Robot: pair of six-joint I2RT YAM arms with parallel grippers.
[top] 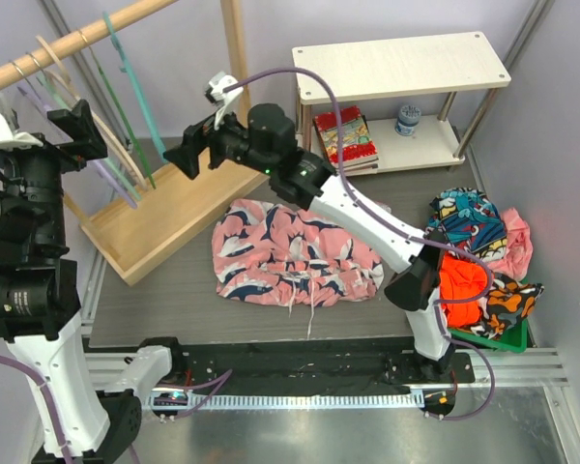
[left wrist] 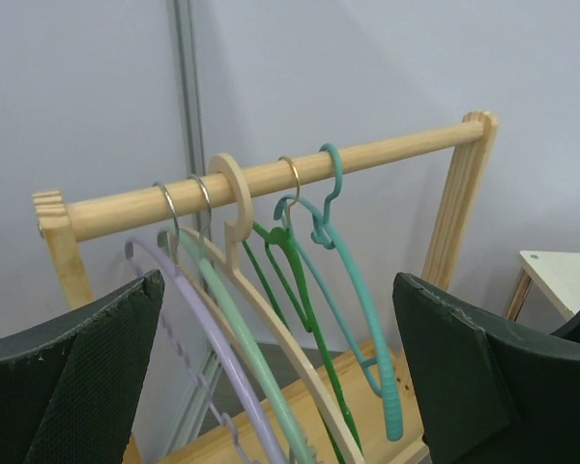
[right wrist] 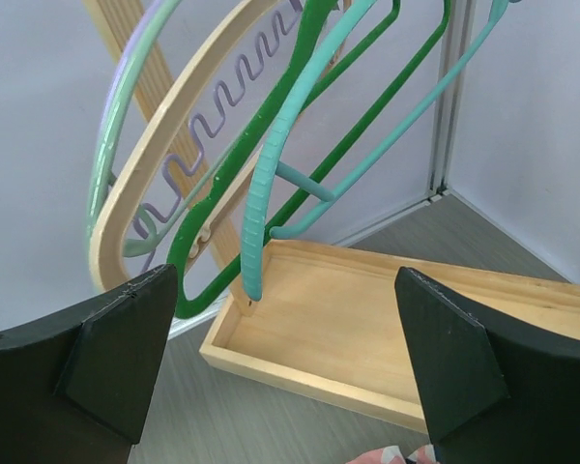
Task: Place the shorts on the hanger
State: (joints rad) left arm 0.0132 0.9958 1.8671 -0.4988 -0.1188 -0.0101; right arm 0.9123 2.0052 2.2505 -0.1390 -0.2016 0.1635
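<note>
My right gripper is to go around the teal hanger's ribbed lower end next, to the left in the top view.
The pink shorts (top: 290, 253) with navy and white shapes lie flat on the dark mat in the middle; a sliver shows at the bottom of the right wrist view (right wrist: 406, 454). The teal hanger (top: 135, 97) hangs by its hook on the wooden rail, the rightmost of several hangers (left wrist: 362, 290); its ribbed arm points down over the wooden tray (right wrist: 259, 193). My left gripper (top: 77, 130) is open and empty, facing the hangers from the left (left wrist: 280, 387). My right gripper (top: 188, 150) is open and empty just right of the hangers, above the tray (right wrist: 285, 358).
On the rail (left wrist: 271, 179) also hang lilac, pale mint (left wrist: 242, 329), cream wooden and dark green (left wrist: 309, 300) hangers. The rack's wooden tray base (right wrist: 387, 319) sits below. A white shelf (top: 396, 63) stands back right. A green bin of clothes (top: 483, 290) sits at right.
</note>
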